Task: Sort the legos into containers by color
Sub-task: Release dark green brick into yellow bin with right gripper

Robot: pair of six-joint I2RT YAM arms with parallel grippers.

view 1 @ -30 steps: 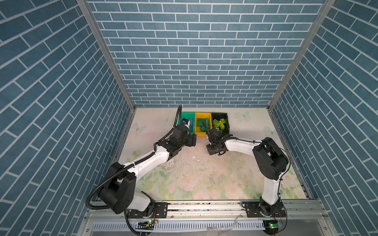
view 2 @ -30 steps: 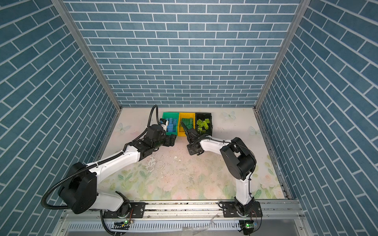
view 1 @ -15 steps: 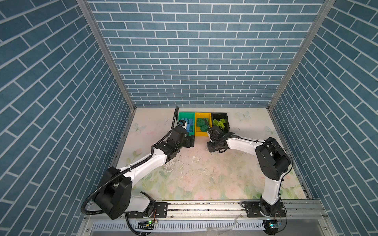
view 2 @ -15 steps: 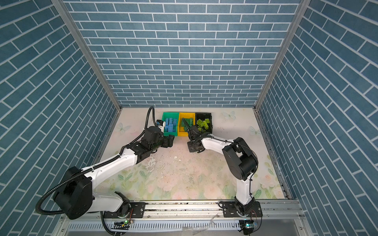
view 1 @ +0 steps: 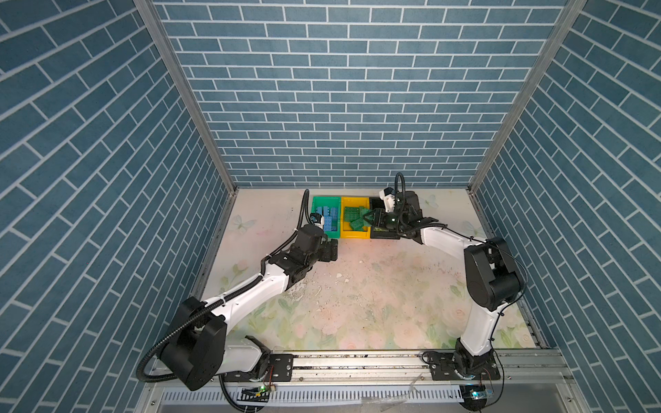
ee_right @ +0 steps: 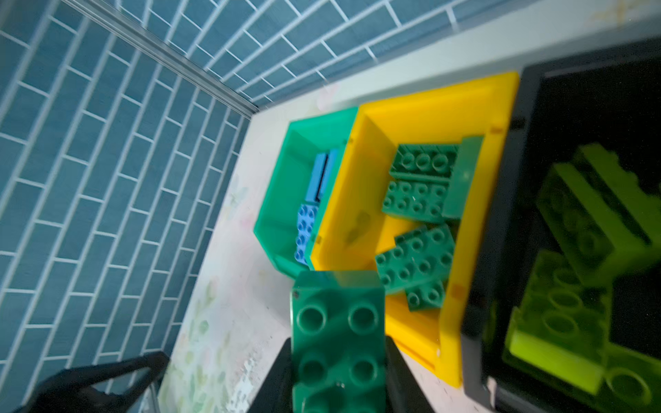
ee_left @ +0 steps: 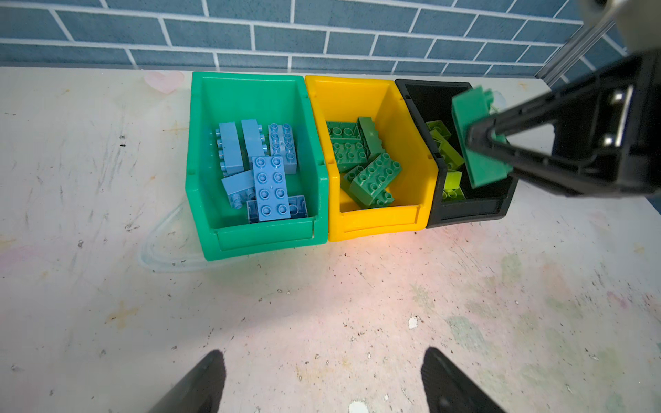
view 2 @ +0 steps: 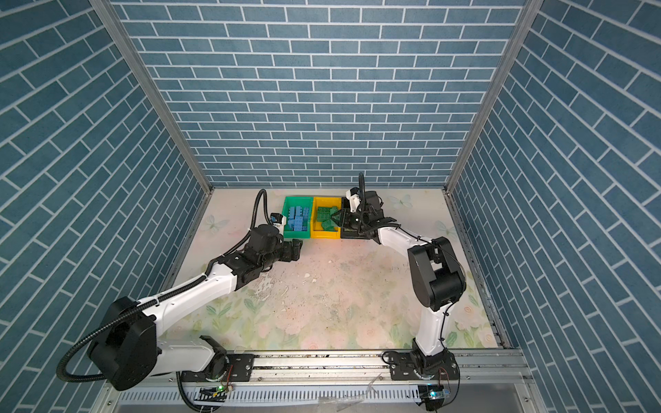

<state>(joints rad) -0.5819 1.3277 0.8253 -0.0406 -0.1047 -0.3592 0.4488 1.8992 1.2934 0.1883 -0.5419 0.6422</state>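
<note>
Next, my right gripper moves across over the yellow bin (ee_right: 413,213), a little toward the green bin. It then releases the brick (ee_right: 338,296) among matching dark green legos.
Three containers stand in a row at the back wall. The green bin (ee_left: 264,237) holds light blue legos (ee_left: 266,186). Dark green legos (ee_left: 372,178) lie in the yellow bin (ee_left: 375,221), and lime legos (ee_right: 572,250) in the black bin (ee_left: 465,211). My right gripper (view 1: 372,218) is shut on a dark green brick (ee_right: 338,296) and holds it in the air over the black bin, near the edge it shares with the yellow one. My left gripper (ee_left: 322,379) is open and holds nothing. It hovers low over the table in front of the green bin (view 1: 331,234).
The blue brick-pattern back wall rises right behind the bins. Side walls with metal corner posts (view 1: 186,93) close in the table. The floral table top (view 1: 357,296) in front of the bins is worn and speckled. The arm bases sit on a rail (view 1: 357,361) at the near edge.
My right gripper has closed on the dark green brick. It has risen from the table in front of the bins to above the black bin. The left arm has shifted only slightly.
</note>
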